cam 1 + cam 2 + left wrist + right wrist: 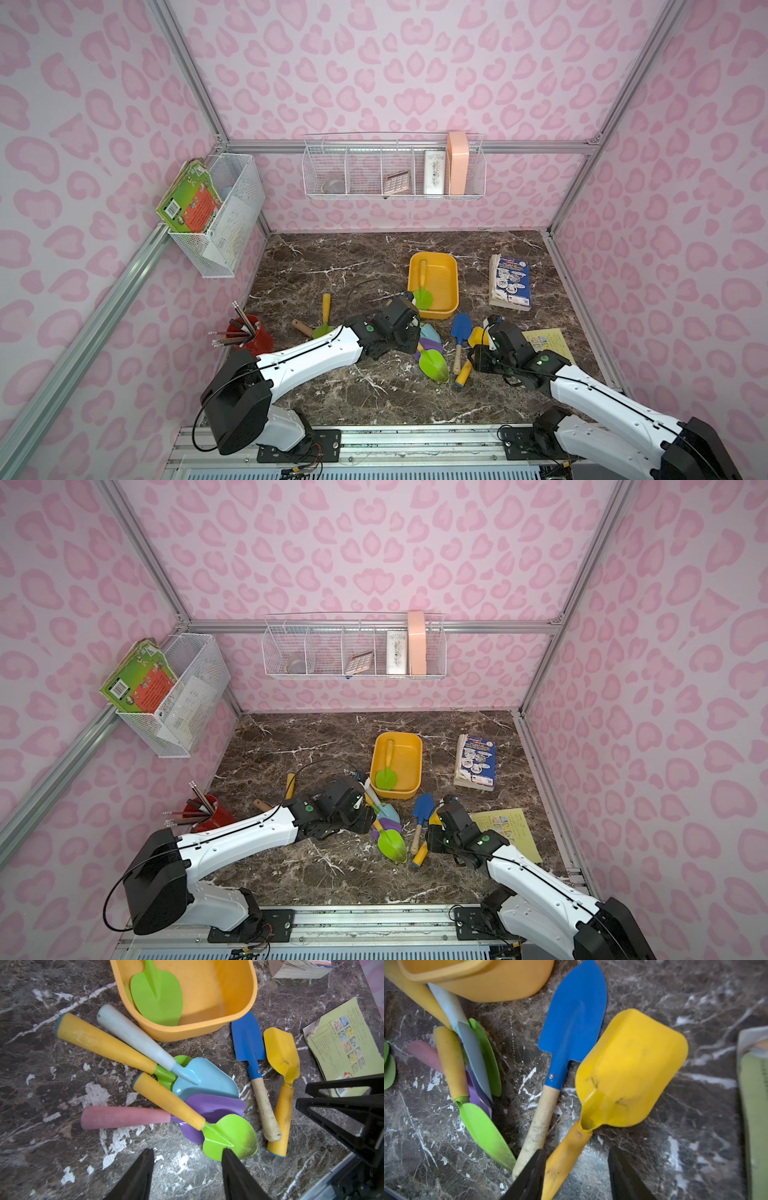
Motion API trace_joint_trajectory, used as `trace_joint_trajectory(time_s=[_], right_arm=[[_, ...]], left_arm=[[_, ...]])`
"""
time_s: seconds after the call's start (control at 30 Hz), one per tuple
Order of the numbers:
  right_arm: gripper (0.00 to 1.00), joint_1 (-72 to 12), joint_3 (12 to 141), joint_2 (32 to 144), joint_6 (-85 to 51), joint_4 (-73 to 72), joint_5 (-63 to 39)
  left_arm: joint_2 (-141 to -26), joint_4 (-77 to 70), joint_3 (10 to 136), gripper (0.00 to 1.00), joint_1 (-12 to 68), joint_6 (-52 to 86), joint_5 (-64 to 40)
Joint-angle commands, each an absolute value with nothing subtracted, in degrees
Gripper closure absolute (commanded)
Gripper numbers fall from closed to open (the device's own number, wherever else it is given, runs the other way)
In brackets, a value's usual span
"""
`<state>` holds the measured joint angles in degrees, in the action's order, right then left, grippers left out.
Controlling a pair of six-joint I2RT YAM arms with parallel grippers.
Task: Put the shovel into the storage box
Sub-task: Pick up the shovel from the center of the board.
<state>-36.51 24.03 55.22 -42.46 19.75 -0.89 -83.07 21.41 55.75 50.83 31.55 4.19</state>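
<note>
The shovel handle's end by the yellow blade (569, 1145) still lies just below my right gripper's open fingers, so next the gripper eases down onto it and closes there.
The yellow-orange storage box (440, 305) (218, 997) stands mid-table with one green shovel (423, 294) (158, 995) lying inside. Just in front of it, several shovels lie in a heap: light blue (203, 1078), purple (214, 1105) and green (230, 1136). A blue shovel (575, 1020) and a yellow shovel (631, 1068) lie side by side to the right. My left gripper (187, 1152) hovers open over bare marble beside the heap's green blade. My right gripper (575, 1151) is open, and the yellow shovel's handle (564, 1159) lies just below its fingers, not yet between them.
Two more shovels (324, 316) lie behind my left arm, near a red pencil cup (249, 334). A book (510, 282) and a yellow-green leaflet (548, 338) lie on the right. White wire baskets (224, 216) (395, 170) hang on the walls.
</note>
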Motion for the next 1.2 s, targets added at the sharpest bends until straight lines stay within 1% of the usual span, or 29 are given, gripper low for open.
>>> trace_joint_trajectory(time_s=[0.0,0.47,0.6,0.7,0.9,1.0,1.07,1.17], right_arm=[[0.5,-36.8,23.1,55.8,-45.3,17.4,-1.4],[0.58,-36.8,19.8,58.7,-48.0,10.4,-0.4],[0.63,-36.8,19.6,59.9,-48.6,9.6,0.0],[0.69,-36.9,19.3,59.6,-48.9,9.7,0.7],[0.81,-36.7,19.5,55.6,-49.0,11.9,3.8],[0.85,-36.6,19.4,52.3,-48.5,13.0,5.6],[0.85,-36.4,20.0,50.1,-48.2,14.5,6.6],[0.86,-36.2,22.0,46.8,-45.6,16.1,7.6]], left_arm=[[-84.0,20.8,56.5,0.43,51.0,31.9,4.4],[-85.4,21.0,57.9,0.44,51.2,32.4,3.9],[-86.0,21.0,58.4,0.44,51.2,32.4,3.5],[-85.9,20.7,58.5,0.44,51.2,32.4,3.6],[-85.7,21.1,60.1,0.44,51.2,32.4,3.4],[-85.0,21.8,61.5,0.43,51.1,31.8,4.4],[-84.6,24.2,63.1,0.43,51.0,33.3,6.0],[-84.4,26.5,65.8,0.41,50.7,31.7,6.0]])
